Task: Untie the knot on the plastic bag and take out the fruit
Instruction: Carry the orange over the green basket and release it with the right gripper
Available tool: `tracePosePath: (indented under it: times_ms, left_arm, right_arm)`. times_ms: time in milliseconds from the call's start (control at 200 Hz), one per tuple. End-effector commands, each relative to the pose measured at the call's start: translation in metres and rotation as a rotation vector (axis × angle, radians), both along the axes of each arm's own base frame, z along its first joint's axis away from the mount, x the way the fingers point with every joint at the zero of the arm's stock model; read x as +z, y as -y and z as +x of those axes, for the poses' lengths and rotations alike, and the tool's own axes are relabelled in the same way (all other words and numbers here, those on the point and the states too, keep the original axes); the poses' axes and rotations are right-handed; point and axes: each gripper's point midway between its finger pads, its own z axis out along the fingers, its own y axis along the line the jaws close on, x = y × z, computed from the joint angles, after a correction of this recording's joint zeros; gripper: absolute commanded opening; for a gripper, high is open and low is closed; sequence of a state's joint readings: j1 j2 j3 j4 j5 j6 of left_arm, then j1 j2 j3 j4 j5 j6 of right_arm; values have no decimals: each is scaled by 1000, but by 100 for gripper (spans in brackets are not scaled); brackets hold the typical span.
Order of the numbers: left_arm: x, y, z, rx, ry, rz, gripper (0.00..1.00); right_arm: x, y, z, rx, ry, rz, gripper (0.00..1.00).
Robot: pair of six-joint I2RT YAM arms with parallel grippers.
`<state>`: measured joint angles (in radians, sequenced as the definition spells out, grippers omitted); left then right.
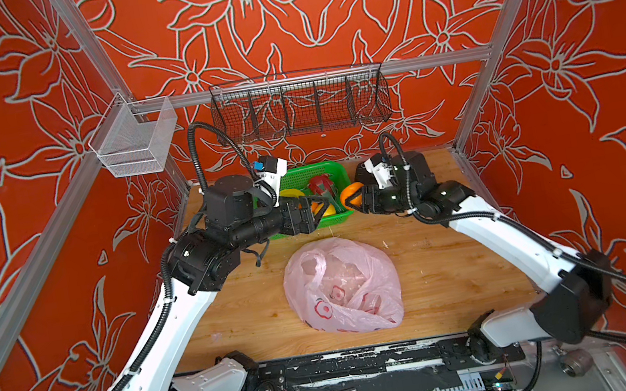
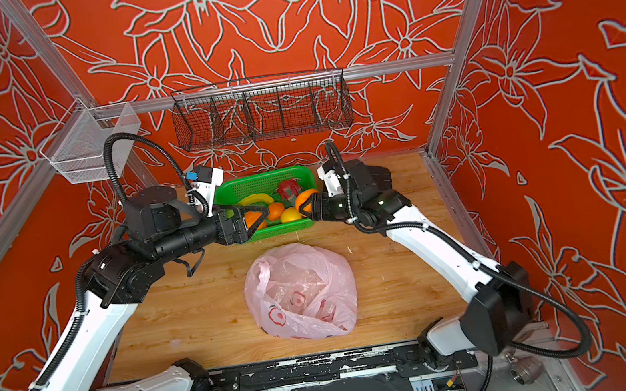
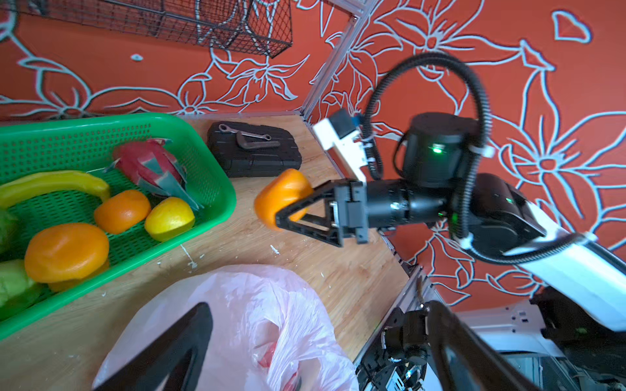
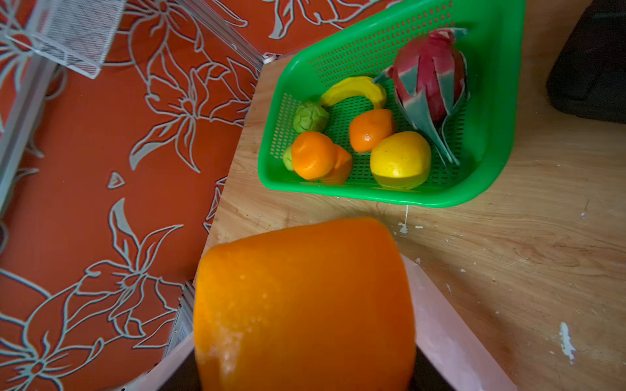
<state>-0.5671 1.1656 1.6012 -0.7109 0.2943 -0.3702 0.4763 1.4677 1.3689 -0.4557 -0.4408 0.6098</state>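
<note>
My right gripper should next carry the orange outward and down into the basket's near corner (image 1: 338, 201) (image 4: 457, 168). The bare green mesh by the yellow fruit leaves room to release it there.
The pink plastic bag (image 1: 341, 284) (image 2: 300, 291) lies slack on the wooden table in front of the green basket (image 1: 311, 168) (image 2: 258, 177). The knot does not show in any view. My left gripper (image 1: 319, 208) (image 2: 264, 216) (image 3: 311, 355) hovers open and empty over the pink bag, in front of the basket. My right gripper (image 1: 347, 199) (image 2: 305, 208) (image 3: 288, 206) (image 4: 305, 338) is shut on an orange (image 1: 351, 193) (image 3: 283, 196) (image 4: 305, 304) at the basket's right end. Inside the basket lie fruit: a dragon fruit (image 4: 430, 74), a yellow one (image 4: 399, 159), oranges (image 4: 311, 155) and a green one (image 4: 310, 116).
A yellow banana (image 4: 352, 89) also lies in the basket. A black tool case (image 3: 254, 149) sits at the table's back right, behind my right arm. A black wire rack (image 1: 300, 108) hangs on the back rail and a clear mesh bin (image 1: 133, 141) on the left rail.
</note>
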Motion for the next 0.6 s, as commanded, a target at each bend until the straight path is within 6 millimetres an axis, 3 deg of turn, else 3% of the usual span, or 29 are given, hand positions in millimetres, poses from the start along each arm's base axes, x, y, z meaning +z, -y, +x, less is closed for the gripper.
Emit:
tracePosePath:
  times_ms: [0, 280, 596]
  left_arm:
    - [-2, -3, -3, 29, -15, 75, 98]
    - [-17, 3, -7, 60, -82, 207, 97]
    - [-26, 13, -4, 55, -73, 337, 97]
  right_arm:
    - [-11, 5, 11, -18, -64, -57, 42]
    - [-54, 5, 62, -59, -144, -216, 43]
    - [-102, -10, 106, -88, -228, -280, 43]
